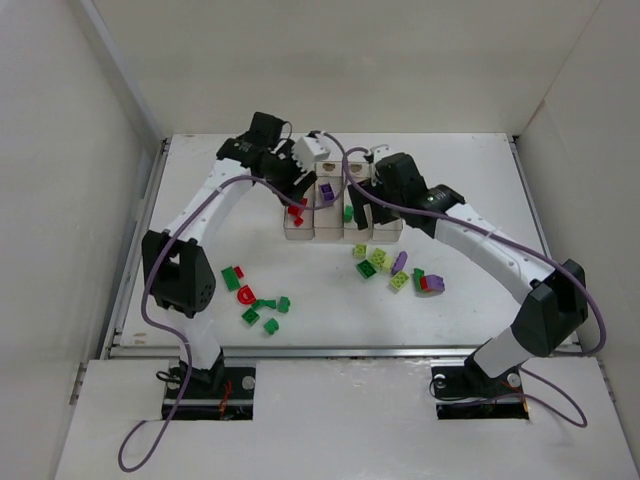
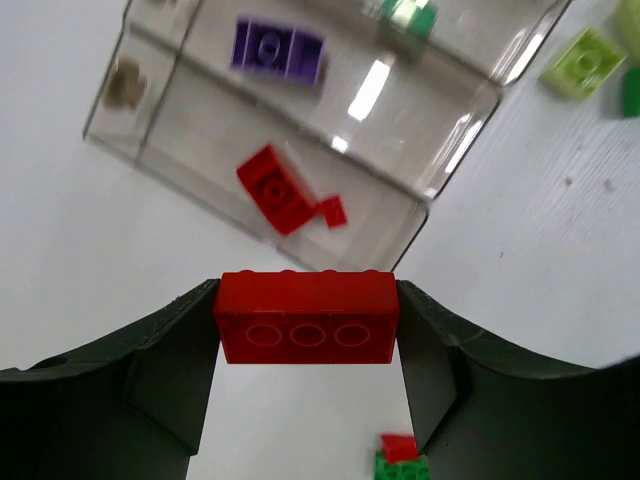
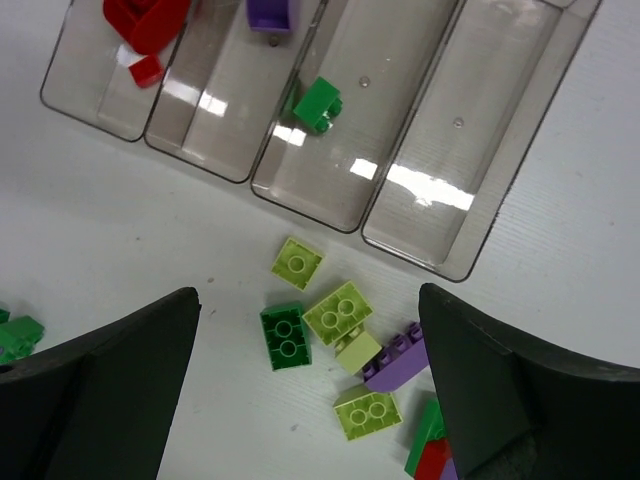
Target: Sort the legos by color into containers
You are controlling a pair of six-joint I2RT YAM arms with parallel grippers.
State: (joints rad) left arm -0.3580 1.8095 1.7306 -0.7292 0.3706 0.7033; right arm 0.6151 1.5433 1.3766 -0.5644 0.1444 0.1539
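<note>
My left gripper holds the red brick, and red pieces are already in the bin below. It will come down over the near half of that bin and let go of the brick.
My left gripper is shut on a red brick, gripped by its two short ends above the white table, just short of the near end of the containers. In those clear bins lie red pieces, a purple brick and a green one. From above, the left gripper is over the leftmost bin of the row. My right gripper stands open and holds nothing, above loose yellow-green bricks, a dark green brick and a purple one.
More loose legos lie in two groups: red and green ones at the left, mixed ones at the right. The fourth bin holds nothing. White walls stand on three sides of the table.
</note>
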